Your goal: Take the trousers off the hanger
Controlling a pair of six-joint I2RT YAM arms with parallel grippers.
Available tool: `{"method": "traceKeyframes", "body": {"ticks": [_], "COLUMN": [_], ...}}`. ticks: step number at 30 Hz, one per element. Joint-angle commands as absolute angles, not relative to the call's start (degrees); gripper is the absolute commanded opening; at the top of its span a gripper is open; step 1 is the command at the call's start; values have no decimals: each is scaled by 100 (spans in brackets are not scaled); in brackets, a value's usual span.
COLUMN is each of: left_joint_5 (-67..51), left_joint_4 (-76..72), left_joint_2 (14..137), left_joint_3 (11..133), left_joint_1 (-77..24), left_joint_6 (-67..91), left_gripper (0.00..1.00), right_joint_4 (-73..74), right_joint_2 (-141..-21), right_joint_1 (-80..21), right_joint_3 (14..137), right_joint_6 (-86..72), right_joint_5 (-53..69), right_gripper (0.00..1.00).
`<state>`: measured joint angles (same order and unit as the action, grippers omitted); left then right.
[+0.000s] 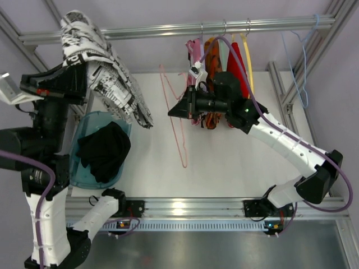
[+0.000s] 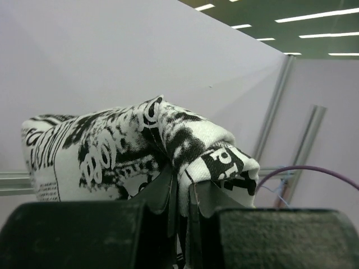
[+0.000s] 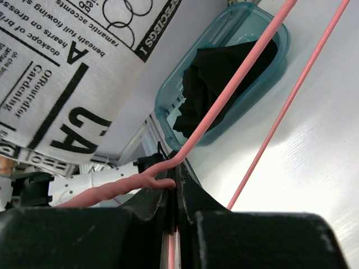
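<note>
Next, my left gripper needs to tip its fingers downward, then lower the trousers [image 1: 115, 78] into the blue tub to release them.
The newspaper-print trousers [image 1: 115, 78] hang in the air at the upper left, bunched in my left gripper [image 1: 76, 59], which is shut on a fold of them. The left wrist view shows the fabric [image 2: 112, 151] pinched between the closed jaws of that gripper [image 2: 182, 188]. The salmon-pink wire hanger [image 1: 180, 131] hangs bare over the table's middle, apart from the trousers. My right gripper [image 1: 173, 112] is shut on it near its twisted neck. In the right wrist view the wire [image 3: 224, 95] runs out from that gripper [image 3: 175, 188], with the trousers [image 3: 61, 73] at upper left.
A blue tub [image 1: 84, 179] holding a black cloth [image 1: 105, 148] stands below the trousers at the left; the tub [image 3: 168, 109] also shows in the right wrist view. On the rail [image 1: 140, 31] hang a pink floral garment [image 1: 195, 50], a yellow hanger [image 1: 247, 61] and a pale blue hanger [image 1: 297, 73].
</note>
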<state>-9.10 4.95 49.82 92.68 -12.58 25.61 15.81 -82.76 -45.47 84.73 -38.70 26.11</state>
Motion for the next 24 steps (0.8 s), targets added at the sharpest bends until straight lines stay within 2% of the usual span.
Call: {"method": "traceKeyframes", "body": {"ticks": [1,4,10,18,24], "left_joint_5": [-370,-62,1140,1547,1960], "left_joint_4": [165,377,1835,3153,3366], "left_joint_2": [4440,3965,2876,1689,1476], "left_joint_3": [9379,9159,8552,7771,6638], "left_joint_1": [-907,-678,-203,281,352], "left_joint_6": [1953,1514,442,-693,-1634], "left_gripper": [0,0,0,0,0], "right_joint_4": [1564,1687,2460,3067,3287], "right_joint_2": [-7761,-7647,-7348,-6979,-6952], "right_joint_1": [-4658,-4658,-4772,-4781,-4781], "right_joint_3": [8482,8464,8552,8332,8420], "right_joint_6": [-3200,-2832,-1900,-1240,-1055], "right_joint_5": [2935,3102,3497,3604,3533], "right_gripper": [0,0,0,0,0]}}
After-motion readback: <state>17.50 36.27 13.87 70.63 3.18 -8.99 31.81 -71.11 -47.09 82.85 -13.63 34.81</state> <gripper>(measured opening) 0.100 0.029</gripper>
